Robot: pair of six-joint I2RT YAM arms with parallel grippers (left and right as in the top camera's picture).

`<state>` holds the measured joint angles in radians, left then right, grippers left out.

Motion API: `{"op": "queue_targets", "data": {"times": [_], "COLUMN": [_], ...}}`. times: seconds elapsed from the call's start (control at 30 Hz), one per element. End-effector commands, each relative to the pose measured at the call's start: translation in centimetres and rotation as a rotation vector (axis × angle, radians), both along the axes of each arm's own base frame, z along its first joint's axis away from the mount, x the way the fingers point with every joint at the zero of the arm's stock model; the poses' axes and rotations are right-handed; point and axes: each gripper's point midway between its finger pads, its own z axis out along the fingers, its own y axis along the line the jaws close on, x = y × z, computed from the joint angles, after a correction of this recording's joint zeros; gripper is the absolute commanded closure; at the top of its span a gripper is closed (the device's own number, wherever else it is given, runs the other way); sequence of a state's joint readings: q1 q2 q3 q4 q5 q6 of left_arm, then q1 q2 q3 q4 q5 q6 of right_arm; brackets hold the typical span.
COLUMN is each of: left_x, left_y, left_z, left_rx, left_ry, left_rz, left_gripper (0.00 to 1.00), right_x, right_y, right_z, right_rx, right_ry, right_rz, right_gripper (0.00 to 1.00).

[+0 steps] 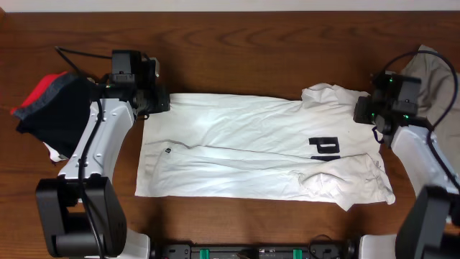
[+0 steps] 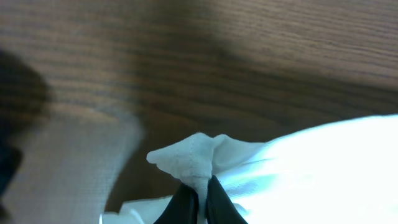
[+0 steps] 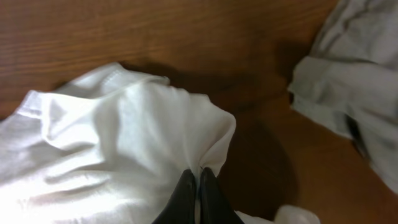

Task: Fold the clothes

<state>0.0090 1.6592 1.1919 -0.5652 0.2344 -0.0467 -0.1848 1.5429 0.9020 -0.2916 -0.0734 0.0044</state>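
Note:
I will carry the shirt's pinched corner back onto its folded near part next with my left gripper, because the shirt's far part still lies open beyond that near part.
A large white T-shirt [image 1: 237,144] with black lettering [image 1: 323,149] lies spread across the wooden table, partly folded lengthwise. My left gripper [image 1: 159,103] is shut on the shirt's far left corner; in the left wrist view a bunched white corner [image 2: 193,155] sticks out above the pinching fingers [image 2: 183,205]. At the far right edge, my right gripper [image 1: 363,109] is shut on a pinch of the white fabric [image 3: 155,124], seen between its fingers [image 3: 211,199].
A black and red garment pile [image 1: 50,104] lies at the left, beside the left arm. A khaki-grey garment [image 1: 435,79] lies at the far right, behind the right arm, also in the right wrist view as the grey cloth [image 3: 354,81].

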Motion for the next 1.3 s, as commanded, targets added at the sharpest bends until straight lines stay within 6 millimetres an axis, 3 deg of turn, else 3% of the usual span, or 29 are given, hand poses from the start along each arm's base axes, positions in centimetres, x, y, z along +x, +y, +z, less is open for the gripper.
{"op": "queue_targets", "data": {"times": [0.0,0.23,0.63,0.87,1.27], "left_x": [-0.4,-4.4,-8.9,-12.3,-14.3], "left_y": [1.1,2.8,4.6,3.9,3.6], "left_z": [2.6,4.8,3.5,2.3,0.1], "left_rx": [-0.021,-0.042,-0.038,-0.05,-0.052], "left_ry": [-0.041,0.023,0.203,0.35,0.425], "left_rz": [0.069,0.161,0.232,0.247,0.247], "left_gripper": [0.94,0.94,0.94,0.94,0.94], "right_x": [-1.2,-5.0,-10.6,-11.1,-13.0], "right_y": [-0.3,0.5,-1.6,-1.4,-0.9], "right_z": [1.8,1.4,0.7,0.5,-0.1], "right_rx": [0.015,0.055,0.139,0.147,0.157], "right_ry": [-0.009,0.118,0.304,0.329,0.409], "right_rz": [-0.051,-0.079,-0.26,-0.262,-0.265], "right_gripper": [0.99,0.99,0.99,0.99,0.97]}}
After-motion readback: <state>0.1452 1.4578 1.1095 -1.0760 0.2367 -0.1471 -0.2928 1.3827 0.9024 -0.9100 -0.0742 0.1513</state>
